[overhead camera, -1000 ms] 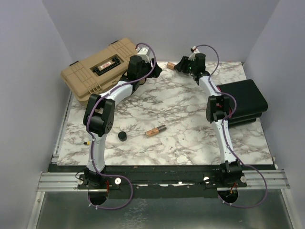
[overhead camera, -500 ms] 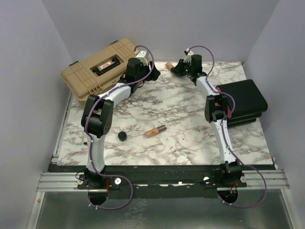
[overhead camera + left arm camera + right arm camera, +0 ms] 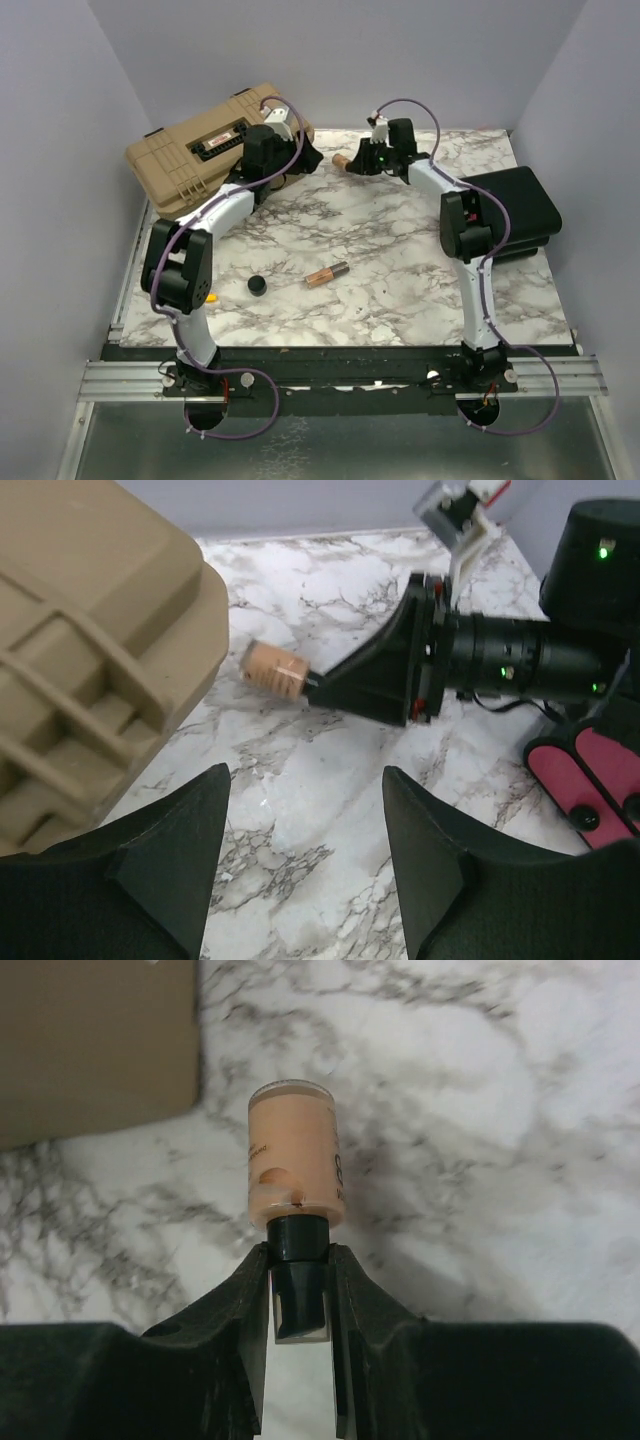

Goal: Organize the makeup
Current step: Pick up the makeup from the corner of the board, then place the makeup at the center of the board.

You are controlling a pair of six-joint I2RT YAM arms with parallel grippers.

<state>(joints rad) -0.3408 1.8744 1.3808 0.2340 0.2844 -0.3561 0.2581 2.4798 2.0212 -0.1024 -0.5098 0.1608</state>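
I will move my right gripper back from beside the tan case next and let go of the cap just beyond the copper lipstick tube (image 3: 327, 274), because bare marble shows there.
A small peach bottle (image 3: 293, 1150) with a black cap (image 3: 298, 1245) is makeup, and my right gripper (image 3: 298, 1260) is shut on that cap. The bottle (image 3: 342, 160) points left at the back of the marble table, near the tan case; I cannot tell whether it touches the marble. My left gripper (image 3: 305, 780) hangs open over bare marble just left of it, nothing between its fingers, and sees the bottle (image 3: 275, 668) ahead. A copper lipstick tube (image 3: 327, 274) and a tiny black round jar (image 3: 259, 285) lie mid-table.
A tan hard case (image 3: 205, 145) lies closed at the back left, close to the left gripper (image 3: 305, 158). A black box (image 3: 515, 210) with pink drawers (image 3: 590, 780) stands at the right edge. Grey walls enclose the table.
The right gripper closed on the bottle's cap and carried it leftward along the back of the table. The left arm swung left, closer to the tan case.
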